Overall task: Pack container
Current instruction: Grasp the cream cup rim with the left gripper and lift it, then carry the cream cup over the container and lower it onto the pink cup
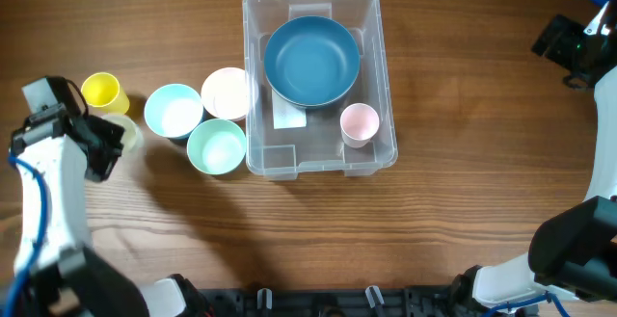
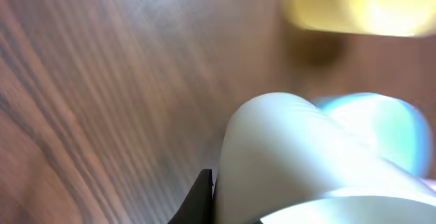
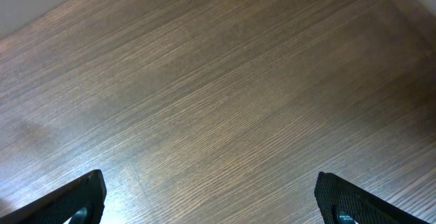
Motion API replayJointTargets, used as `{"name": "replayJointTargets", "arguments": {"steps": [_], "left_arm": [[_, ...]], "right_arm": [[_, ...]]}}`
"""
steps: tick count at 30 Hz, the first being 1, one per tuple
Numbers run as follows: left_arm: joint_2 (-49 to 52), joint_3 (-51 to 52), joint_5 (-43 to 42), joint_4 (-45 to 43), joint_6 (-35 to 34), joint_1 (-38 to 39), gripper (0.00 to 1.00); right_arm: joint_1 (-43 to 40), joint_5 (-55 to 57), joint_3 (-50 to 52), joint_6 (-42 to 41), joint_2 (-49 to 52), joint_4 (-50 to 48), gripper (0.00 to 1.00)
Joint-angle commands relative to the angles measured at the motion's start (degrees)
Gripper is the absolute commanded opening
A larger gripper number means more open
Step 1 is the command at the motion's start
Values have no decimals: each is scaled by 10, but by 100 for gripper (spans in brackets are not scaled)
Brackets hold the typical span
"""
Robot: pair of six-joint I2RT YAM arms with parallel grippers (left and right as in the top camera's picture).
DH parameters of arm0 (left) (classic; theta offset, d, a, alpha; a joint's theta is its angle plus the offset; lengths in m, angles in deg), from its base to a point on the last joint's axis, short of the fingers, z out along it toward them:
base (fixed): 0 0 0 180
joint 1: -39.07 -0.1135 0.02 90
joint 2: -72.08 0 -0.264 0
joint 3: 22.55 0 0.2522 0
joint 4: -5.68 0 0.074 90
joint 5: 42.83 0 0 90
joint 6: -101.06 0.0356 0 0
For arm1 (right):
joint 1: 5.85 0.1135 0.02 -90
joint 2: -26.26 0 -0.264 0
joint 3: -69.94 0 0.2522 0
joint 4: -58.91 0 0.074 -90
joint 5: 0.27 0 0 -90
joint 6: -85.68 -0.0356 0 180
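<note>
The pink cup's opening [image 1: 360,122] is to my left gripper's right in the overhead view: I need to lift the pale cup across, lower it in and release.
The clear container [image 1: 318,150] stands at the table's middle and holds a blue bowl [image 1: 311,60] and a pink cup [image 1: 359,122]. My left gripper [image 1: 111,144] is at the far left, shut on a pale cup [image 1: 132,130]. In the left wrist view one black finger [image 2: 203,198] presses against that cup's wall [image 2: 293,156]; the other finger is hidden. My right gripper [image 3: 211,197] is open and empty above bare wood, at the far right back of the table [image 1: 564,39].
Left of the container stand a yellow cup [image 1: 101,92], a light blue cup [image 1: 174,111], a cream cup [image 1: 227,92] and a mint cup [image 1: 217,147]. The yellow cup [image 2: 361,6] and the light blue cup [image 2: 381,122] show blurred beyond the pale cup.
</note>
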Motion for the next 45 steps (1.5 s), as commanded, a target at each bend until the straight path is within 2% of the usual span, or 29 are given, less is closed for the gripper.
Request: {"name": "replayJointTargets", "arguments": {"steps": [1,6,10,13,14,21,26,31,36,45], "left_arm": [[-87,-24,-99,-11,-1,42,4],[-162,-25,-253,-146,49,147,4],[-179,-25,-272,-222,56,266,4],[-169,-25,-252,-253,60,358,4],[-148,-25,-209,-271,71,441,4],[-62,-25,-86,-283,130,592,4],[0,-43,-42,-275,151,633,4],[40,-103,-32,-212,196,634,4],[54,-158,26,-147,210,635,4],[63,-165,29,-144,227,644,4]], "right_arm": [[1,-7,-2,-8,-9,-1,100],[1,-7,-2,-8,-9,-1,100],[1,-7,-2,-9,-9,-1,100],[1,-7,-2,-8,-9,-1,100],[1,-7,-2,-8,-9,-1,100],[1,-7,-2,-8,-9,-1,100],[1,-7,-2,-8,-9,-1,100],[1,-7,-2,-8,-9,-1,100],[1,-7,-2,-8,-9,-1,100],[1,-7,-2,-8,-9,-1,100]]}}
